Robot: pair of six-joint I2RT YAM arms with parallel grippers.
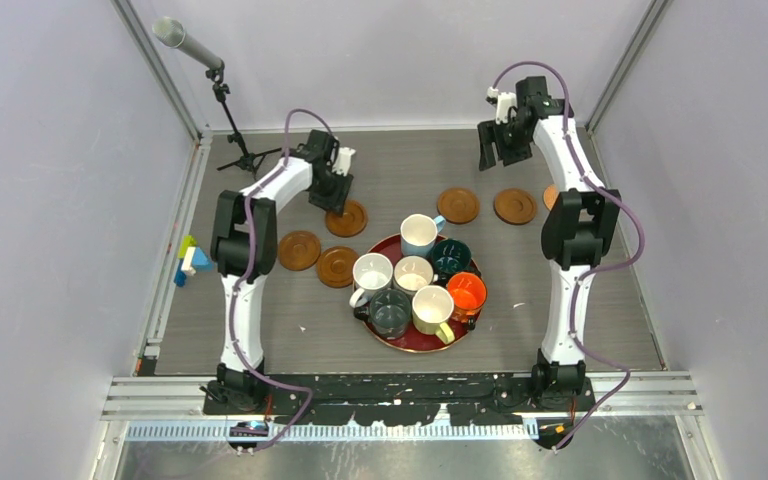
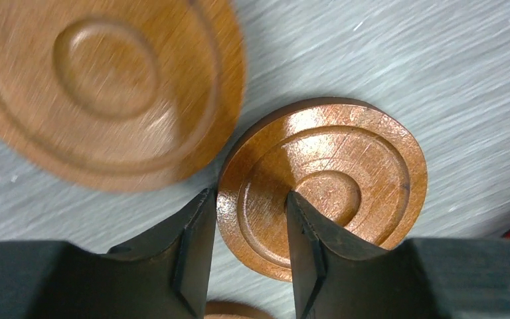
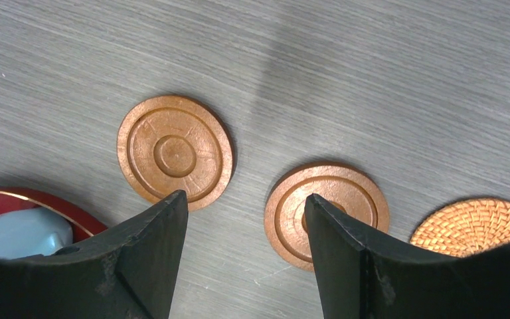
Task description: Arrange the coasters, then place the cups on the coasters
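The robot's left hand is going to carry its coaster to the right in the top view, to reach empty table beside the coaster (image 1: 402, 200) past the light blue cup.
My left gripper (image 2: 249, 195) is closed on the edge of a brown coaster (image 2: 345, 166), one finger outside the rim and the other on its face. That coaster is sharp while the table and a second coaster (image 2: 106, 86) are blurred. In the top view this gripper (image 1: 332, 195) sits low above a coaster (image 1: 346, 218). More coasters (image 1: 299, 250) (image 1: 337, 266) (image 1: 458, 205) (image 1: 515, 206) lie flat. My right gripper (image 3: 244, 198) hangs open and empty over two coasters (image 3: 174, 151) (image 3: 352, 186). Several cups, among them white (image 1: 371, 272), light blue (image 1: 419, 233) and orange (image 1: 467, 292), stand on the tray.
The dark red round tray (image 1: 412, 346) holds the cups at mid-table. A woven round mat (image 3: 475, 222) lies right of the right-hand coasters. A microphone stand (image 1: 232, 140) is at the back left, and coloured blocks (image 1: 189, 260) sit at the left edge. Walls enclose the table.
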